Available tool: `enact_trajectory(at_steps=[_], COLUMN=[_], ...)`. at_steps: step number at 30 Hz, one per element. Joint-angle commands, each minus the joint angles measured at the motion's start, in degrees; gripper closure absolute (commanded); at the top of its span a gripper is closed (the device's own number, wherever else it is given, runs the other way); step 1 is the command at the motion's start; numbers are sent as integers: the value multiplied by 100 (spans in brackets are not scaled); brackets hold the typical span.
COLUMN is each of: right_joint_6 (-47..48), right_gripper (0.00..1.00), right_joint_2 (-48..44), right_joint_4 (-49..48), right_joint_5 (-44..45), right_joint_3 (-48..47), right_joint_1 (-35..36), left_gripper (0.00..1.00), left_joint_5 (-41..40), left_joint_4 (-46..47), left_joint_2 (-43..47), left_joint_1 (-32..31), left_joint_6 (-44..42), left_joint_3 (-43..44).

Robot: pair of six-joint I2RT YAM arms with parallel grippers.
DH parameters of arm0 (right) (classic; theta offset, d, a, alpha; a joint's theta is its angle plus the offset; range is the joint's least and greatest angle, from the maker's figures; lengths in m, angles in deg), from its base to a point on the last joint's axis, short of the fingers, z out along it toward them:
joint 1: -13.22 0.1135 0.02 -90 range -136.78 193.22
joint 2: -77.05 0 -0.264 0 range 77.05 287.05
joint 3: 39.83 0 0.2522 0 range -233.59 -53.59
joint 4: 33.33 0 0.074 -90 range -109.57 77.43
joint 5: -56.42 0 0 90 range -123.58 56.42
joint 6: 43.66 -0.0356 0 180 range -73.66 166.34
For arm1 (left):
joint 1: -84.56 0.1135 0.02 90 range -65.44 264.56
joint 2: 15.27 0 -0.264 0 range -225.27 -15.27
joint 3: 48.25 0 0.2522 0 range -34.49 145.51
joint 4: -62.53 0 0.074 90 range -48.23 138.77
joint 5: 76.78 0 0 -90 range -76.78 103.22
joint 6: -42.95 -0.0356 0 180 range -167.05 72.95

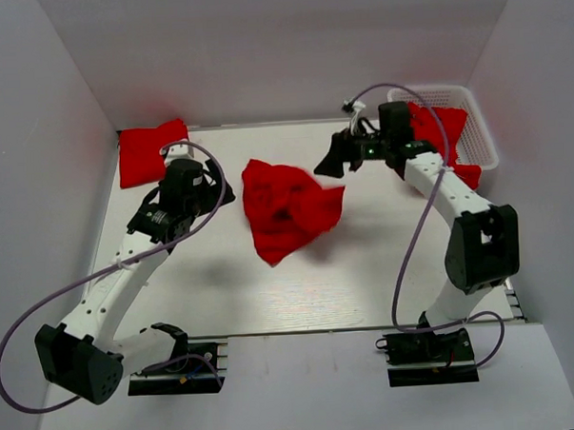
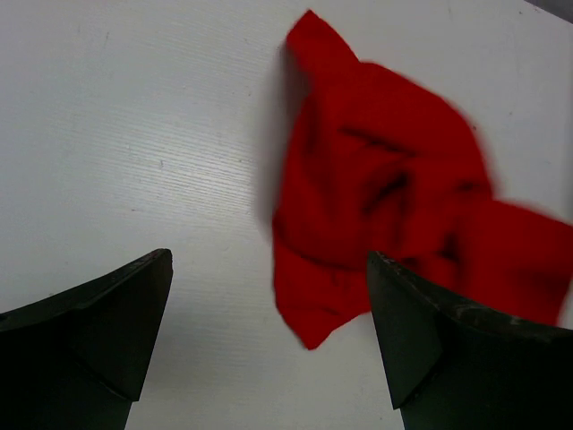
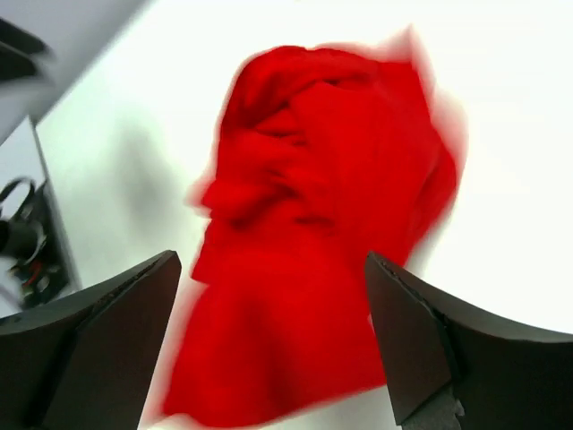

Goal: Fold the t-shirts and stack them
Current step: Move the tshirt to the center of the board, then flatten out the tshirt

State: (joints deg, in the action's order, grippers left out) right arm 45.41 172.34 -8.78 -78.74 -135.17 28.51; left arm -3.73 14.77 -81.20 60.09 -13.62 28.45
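My left gripper should go down, outward and to the right in the top view, to close on the heap's far corner, because it sticks out from the folds of the t-shirt.
A crumpled red t-shirt lies in a heap at the middle of the white table, its edges blurred. In the right wrist view the shirt shows below and between the fingers of my right gripper, which is open and touches nothing. From above, the right gripper hangs just right of the heap's top corner. My left gripper is open just left of the heap. Its own view shows the shirt ahead and to the right of the left gripper. A folded red t-shirt rests at the back left corner.
A white lattice basket stands at the back right with more red cloth in it and spilling over its near edge. White walls close in the table on three sides. Purple cables loop from both arms.
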Motion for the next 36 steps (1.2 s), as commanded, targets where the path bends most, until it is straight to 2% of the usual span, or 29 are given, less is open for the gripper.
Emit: enact_trajectory(at_steps=[1, 3, 10, 14, 16, 20, 25, 30, 36], right_joint_6=[49, -178, -452, -487, -531, -479, -40, 284, 462], right_gripper=[10, 10, 10, 10, 10, 10, 10, 10, 10], right_joint_2=[245, 166, -238, -265, -238, -256, -107, -37, 157], right_joint_4=[547, 469, 458, 661, 775, 898, 1461, 1479, 1488], right_joint_5=[-36, 216, 1317, 1160, 1054, 1255, 2186, 2548, 3172], right_joint_3=[273, 745, 1214, 1434, 1566, 1856, 1812, 1900, 1909], right_joint_1=[-35, -35, -70, -9, 9, 158, 589, 905, 1257], left_gripper=[1, 1, 1, 1, 1, 1, 1, 1, 1], left_joint_5=[208, 420, 850, 974, 617, 368, 210, 209, 297], left_joint_4=[-239, -239, -379, -187, 138, 359, 341, 568, 763], left_joint_2=[151, -129, -1456, -1993, -2168, -3073, -4356, -5498, -6571], left_joint_1=[21, 21, -49, 4, 74, 196, 381, 627, 628], left_joint_6=[24, -134, -267, -372, -372, -600, -828, -1224, -1673], left_joint_3=[-177, -177, 254, 377, 377, 1305, 2685, 3706, 4647])
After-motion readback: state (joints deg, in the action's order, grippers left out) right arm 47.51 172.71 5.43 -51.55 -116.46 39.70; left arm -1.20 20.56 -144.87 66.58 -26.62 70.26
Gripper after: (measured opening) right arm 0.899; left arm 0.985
